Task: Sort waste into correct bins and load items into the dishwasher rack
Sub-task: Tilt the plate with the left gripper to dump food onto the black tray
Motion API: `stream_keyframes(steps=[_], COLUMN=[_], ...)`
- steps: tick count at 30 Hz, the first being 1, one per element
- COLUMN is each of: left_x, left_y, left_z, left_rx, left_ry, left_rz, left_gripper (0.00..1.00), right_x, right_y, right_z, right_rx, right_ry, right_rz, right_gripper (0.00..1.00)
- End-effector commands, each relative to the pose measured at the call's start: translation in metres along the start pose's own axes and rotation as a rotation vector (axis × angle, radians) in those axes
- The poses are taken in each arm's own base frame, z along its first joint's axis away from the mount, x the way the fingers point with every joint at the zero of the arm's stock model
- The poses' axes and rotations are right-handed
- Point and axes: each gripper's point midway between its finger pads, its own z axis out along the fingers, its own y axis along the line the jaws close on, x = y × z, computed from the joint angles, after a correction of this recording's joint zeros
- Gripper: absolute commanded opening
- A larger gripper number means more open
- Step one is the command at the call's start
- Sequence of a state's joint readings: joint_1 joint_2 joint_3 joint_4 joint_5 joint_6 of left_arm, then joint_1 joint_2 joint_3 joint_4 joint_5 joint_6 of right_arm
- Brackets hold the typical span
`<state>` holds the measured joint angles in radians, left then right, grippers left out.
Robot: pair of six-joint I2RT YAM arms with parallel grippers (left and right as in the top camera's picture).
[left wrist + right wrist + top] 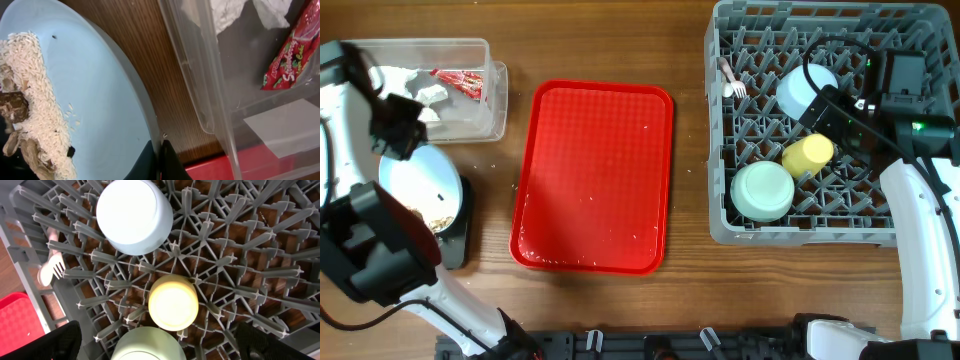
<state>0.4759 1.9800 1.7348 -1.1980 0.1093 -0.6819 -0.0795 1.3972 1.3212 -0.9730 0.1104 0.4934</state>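
I should tilt my left gripper over the black tray (457, 243) to shed the scraps, then cross to release the plate on the red serving tray (592, 195), which lies empty.
My left gripper (159, 161) is shut on the rim of the light blue plate (95, 95), which carries white rice and brown food scraps (27, 115). From overhead the plate (418, 180) hangs tilted over the black tray (457, 243). The clear tub (492, 100) beside it holds white napkins (227, 12) and a red wrapper (292, 50). My right gripper (160, 345) is open above the grey rack (720, 130). Below it sit a yellow cup (173, 302), a pale green bowl (147, 347), a light blue bowl (134, 216) and a white fork (50, 270).
A large red serving tray (592, 175) lies on the wooden table between the bins and the rack. The left arm (370, 260) crowds the table's left edge. The right arm (920, 220) runs along the rack's right side.
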Motion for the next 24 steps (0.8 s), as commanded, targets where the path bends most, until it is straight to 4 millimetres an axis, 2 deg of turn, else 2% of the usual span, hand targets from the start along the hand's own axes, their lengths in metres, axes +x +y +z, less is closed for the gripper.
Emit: stream_keyframes(steps=[1,6,10,15,20,24], left_x=[-0.01,-0.028,-0.041,-0.049,-0.057,-0.064], left_y=[0.004,0.002,0.01,0.013,0.044,0.061], left_z=[-0.016,-0.036,-0.051,-0.086,-0.095,-0.112], left_rx=[0.127,0.384,0.518,0.774,0.799,0.905], left_ry=[0.063,0.153,0.196,0.271,0.285,0.275], left_rz=[-0.032,-0.068,-0.135,-0.151,-0.231,-0.241], left_gripper=[0.04,0.04,0.04,0.04,0.04,0.04], right_x=[-0.005,-0.005,-0.005,-0.005,-0.005,-0.005], right_y=[-0.002,-0.002,-0.002,-0.002,-0.002,-0.002], right_z=[0.0,0.0,0.0,0.0,0.0,0.0], right_rx=[0.017,0.017,0.017,0.017,0.017,0.017], right_ry=[-0.013,-0.013,-0.013,-0.013,-0.013,-0.013], right_rz=[0.008,0.008,0.008,0.008,0.008,0.008], right_gripper=[1.0,1.0,1.0,1.0,1.0,1.0])
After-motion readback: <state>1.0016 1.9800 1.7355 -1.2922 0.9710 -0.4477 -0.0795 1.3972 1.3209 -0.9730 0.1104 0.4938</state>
